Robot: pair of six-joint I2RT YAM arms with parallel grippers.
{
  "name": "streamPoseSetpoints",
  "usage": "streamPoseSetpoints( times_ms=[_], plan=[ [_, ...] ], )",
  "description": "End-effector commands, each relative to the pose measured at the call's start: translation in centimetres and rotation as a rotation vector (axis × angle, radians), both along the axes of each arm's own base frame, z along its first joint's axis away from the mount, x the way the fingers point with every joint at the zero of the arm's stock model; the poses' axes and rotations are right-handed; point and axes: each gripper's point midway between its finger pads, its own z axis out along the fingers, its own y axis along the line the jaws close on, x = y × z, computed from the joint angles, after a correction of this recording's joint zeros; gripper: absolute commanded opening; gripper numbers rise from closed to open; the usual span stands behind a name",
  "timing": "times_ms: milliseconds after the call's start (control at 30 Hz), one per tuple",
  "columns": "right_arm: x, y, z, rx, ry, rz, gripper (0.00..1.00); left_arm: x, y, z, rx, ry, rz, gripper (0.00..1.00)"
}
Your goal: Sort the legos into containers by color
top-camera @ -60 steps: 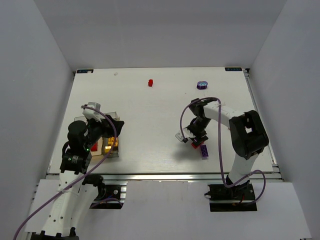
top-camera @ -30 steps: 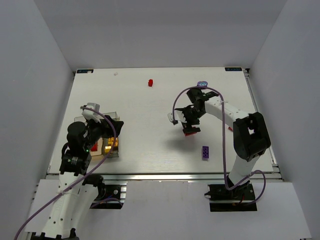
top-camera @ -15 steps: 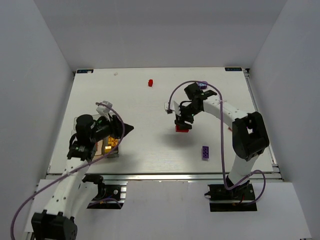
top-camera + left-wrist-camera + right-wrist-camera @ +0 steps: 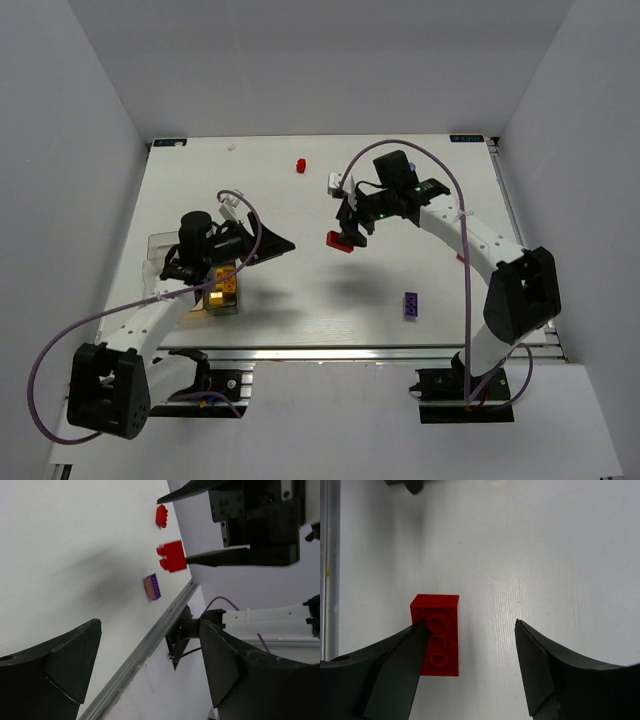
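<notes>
I should move my left gripper to the right in the top view, onto the loose end of the red brick (image 4: 333, 240) (image 4: 174, 557), because that end sticks out from my right gripper.
My right gripper (image 4: 348, 228) hangs over the middle of the table with its jaws wide open (image 4: 470, 625). A red brick (image 4: 436, 635) touches only its left fingertip, and the other finger is well clear of it; the brick also shows in the top view (image 4: 338, 241) and the left wrist view (image 4: 172, 556). My left gripper (image 4: 278, 245) is open and empty (image 4: 150, 625), pointing right toward the right gripper (image 4: 175, 530). The containers (image 4: 225, 305) stand at the front left under the left arm, with yellow bricks inside. A purple brick (image 4: 410, 304) lies at the front right.
A small red lego (image 4: 301, 164) lies at the far middle of the table, and another near the right edge shows in the left wrist view (image 4: 161, 516). The purple brick (image 4: 152, 587) lies close to the table's metal front rail (image 4: 150, 640). Grey walls enclose the table.
My right gripper lifted the red brick from beside the purple brick, carried it left and farther back, and its jaws now stand open. My left gripper swung from the containers out to the right.
</notes>
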Motion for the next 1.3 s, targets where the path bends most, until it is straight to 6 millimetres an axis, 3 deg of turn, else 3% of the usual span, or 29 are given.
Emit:
streamPoseSetpoints(
  times_ms=[0, 33, 233, 500, 867, 1100, 1267],
  plan=[
    [-0.8, 2.0, 2.7, 0.062, -0.061, 0.037, 0.74, 0.7, -1.7, 2.1, -0.018, 0.028, -0.022, 0.9],
    [-0.8, 2.2, 2.5, 0.053, -0.059, 0.039, 0.74, 0.9, -2.0, 1.4, 0.001, 0.05, -0.029, 0.9],
    [-1.7, 3.9, 1.8, 0.013, -0.068, 0.061, 0.74, 1.8, -3.4, 1.9, 0.023, 0.019, -0.011, 0.91],
    [-1.8, 4.9, 1.9, -0.012, -0.12, 0.046, 0.73, 2.4, -4.6, -0.3, 0.103, 0.092, -0.001, 0.89],
    [-1.7, 5.7, 1.8, -0.036, -0.159, 0.03, 0.73, 2.2, -6.2, -1.9, 0.161, 0.146, -0.018, 0.75],
    [-2.0, 5.7, 1.7, -0.034, -0.149, 0.036, 0.73, 2.3, -6.8, -2.0, 0.165, 0.141, -0.019, 0.47],
    [-2.4, 5.8, 1.9, -0.025, -0.13, 0.039, 0.75, 2.2, -7.2, -2.2, 0.167, 0.149, -0.031, 0.16]
  ],
)
